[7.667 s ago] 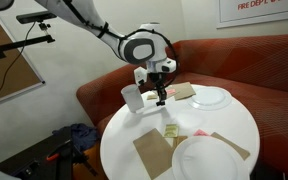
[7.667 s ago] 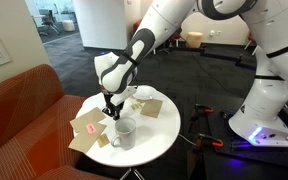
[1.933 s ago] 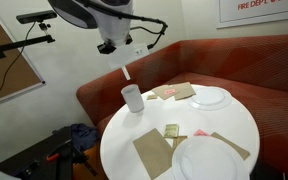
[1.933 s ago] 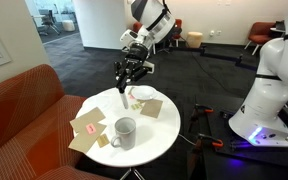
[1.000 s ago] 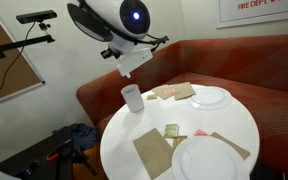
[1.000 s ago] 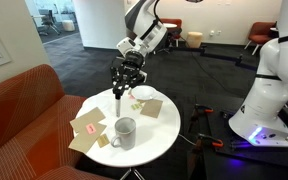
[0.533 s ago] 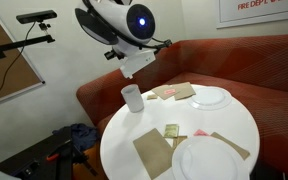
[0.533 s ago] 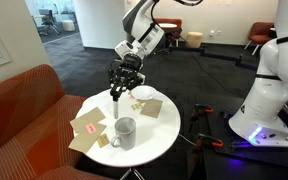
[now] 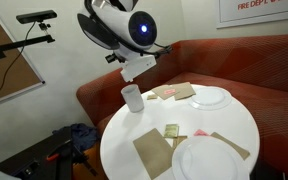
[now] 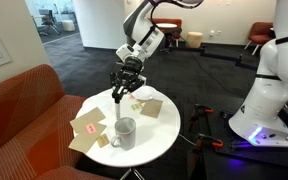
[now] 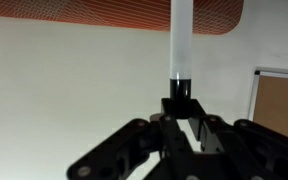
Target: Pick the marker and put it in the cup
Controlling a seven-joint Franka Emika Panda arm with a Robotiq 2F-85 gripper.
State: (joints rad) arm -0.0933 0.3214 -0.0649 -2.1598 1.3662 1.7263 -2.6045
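The marker already points down at the cup's rim. The white cup's opening (image 10: 125, 123) lies below my gripper, so next my gripper lowers toward it and releases the marker.
The white cup (image 10: 125, 131) stands near the edge of the round white table (image 10: 154, 135); it also shows in an exterior view (image 9: 132, 97). My gripper (image 10: 121, 94) hangs above the cup and is shut on the marker (image 10: 118, 110), which points down with its tip still higher than the cup's rim. In the wrist view the marker (image 11: 181, 45) is a pale stick with a dark end clamped between the black jaws (image 11: 181, 108). In an exterior view the arm's wrist (image 9: 136, 66) covers the gripper and marker above the cup.
Two white plates (image 9: 212, 97) (image 9: 206, 158), brown napkins (image 9: 152, 152) and small packets (image 9: 171, 131) lie on the table. A red sofa (image 9: 234, 65) curves behind it. My arm's white base (image 10: 264, 100) stands on a black table nearby.
My gripper has gone up with the marker and now hangs over the cup. The cup and the other table items have not moved.
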